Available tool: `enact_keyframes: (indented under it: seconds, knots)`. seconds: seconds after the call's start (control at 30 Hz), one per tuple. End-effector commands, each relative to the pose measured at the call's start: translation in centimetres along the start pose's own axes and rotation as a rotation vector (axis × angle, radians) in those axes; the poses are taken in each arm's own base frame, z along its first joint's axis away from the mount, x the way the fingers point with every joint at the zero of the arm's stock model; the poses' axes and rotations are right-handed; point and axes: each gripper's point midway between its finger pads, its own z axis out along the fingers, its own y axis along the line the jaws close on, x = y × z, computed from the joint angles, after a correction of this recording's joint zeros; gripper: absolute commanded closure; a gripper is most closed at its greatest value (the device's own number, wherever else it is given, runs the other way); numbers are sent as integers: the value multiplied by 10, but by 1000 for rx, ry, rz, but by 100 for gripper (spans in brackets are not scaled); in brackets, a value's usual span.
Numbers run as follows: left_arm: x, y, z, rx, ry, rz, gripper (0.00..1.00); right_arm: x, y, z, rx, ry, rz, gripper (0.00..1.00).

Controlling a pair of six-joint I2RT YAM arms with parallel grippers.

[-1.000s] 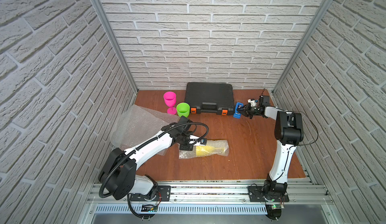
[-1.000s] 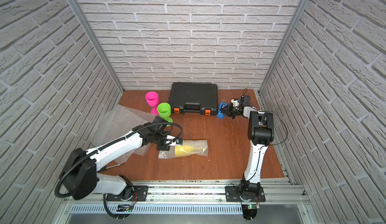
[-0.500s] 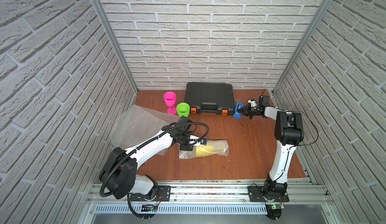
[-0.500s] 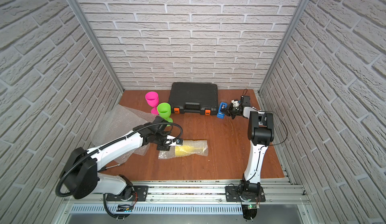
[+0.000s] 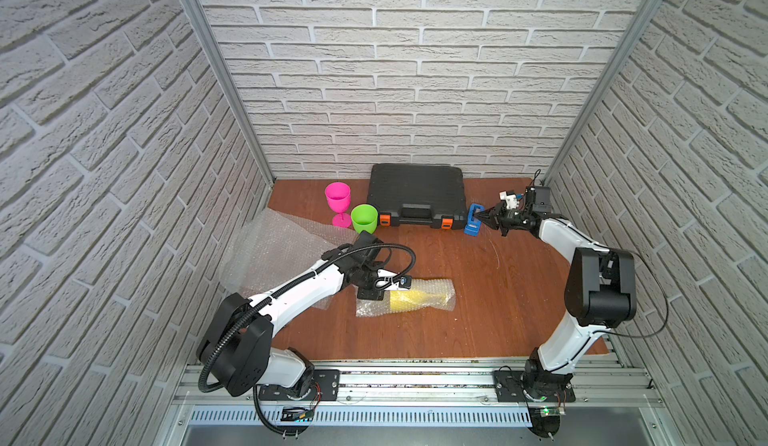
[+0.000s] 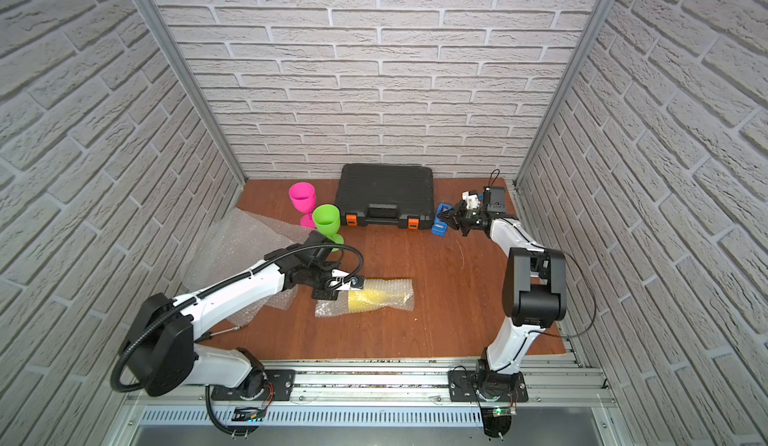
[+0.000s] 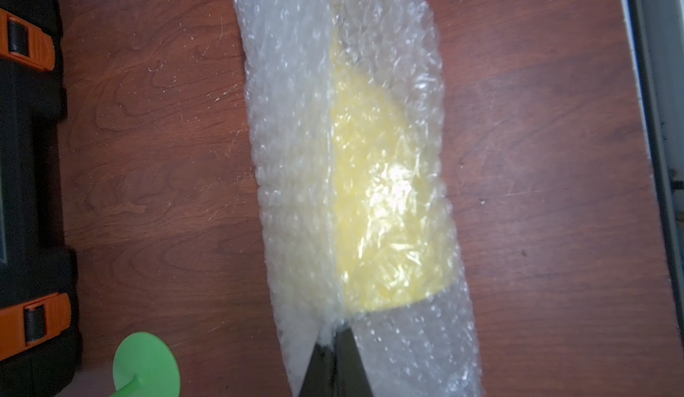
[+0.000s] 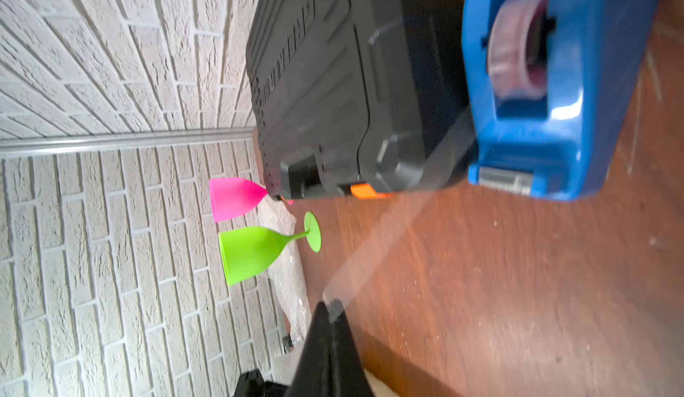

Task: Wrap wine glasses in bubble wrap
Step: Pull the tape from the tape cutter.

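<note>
The tape strip [image 8: 392,228] is still uncut, so I need to move the tape end in my right gripper back and down to the bare tabletop between dispenser and wrapped glass [image 8: 495,318] next and let go of it.
The yellow wine glass [image 5: 411,298] [image 7: 385,199] lies on its side at the table's middle, rolled inside a sheet of bubble wrap [image 5: 438,288] [image 7: 292,154]. My left gripper [image 5: 374,293] [image 7: 335,334] is shut on that wrap's seam at the bowl's rim end. The pink wine glass [image 5: 337,198] and the green wine glass [image 5: 364,217] stand upright at the back left. My right gripper [image 5: 482,215] [image 8: 329,308] is shut on the end of a clear tape strip [image 8: 392,228] that runs taut to the blue tape dispenser [image 5: 473,220] [image 8: 555,117].
More loose bubble wrap sheets [image 5: 274,248] lie along the left wall under my left arm. A black tool case [image 5: 417,194] with orange latches stands against the back wall between the glasses and the dispenser.
My right gripper's jaws have closed the last bit onto the tape end. My right arm has moved up and across; my left arm has not visibly moved.
</note>
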Motion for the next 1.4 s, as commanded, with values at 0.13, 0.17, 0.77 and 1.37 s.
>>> enact_keyframes:
  seconds: [0.13,0.17,0.77,1.37]
  knots:
    - [1,-11,1,41,11,5,97,55,-36,9,35,85,56,97]
    - [1,-11,2,45,12,5,97,61,-41,13,40,99,59,97]
    - [7,-15,6,61,39,-3,97,123,-132,37,160,218,166,88]
    - [8,-15,7,62,45,1,98,16,-61,1,150,-98,-268,50]
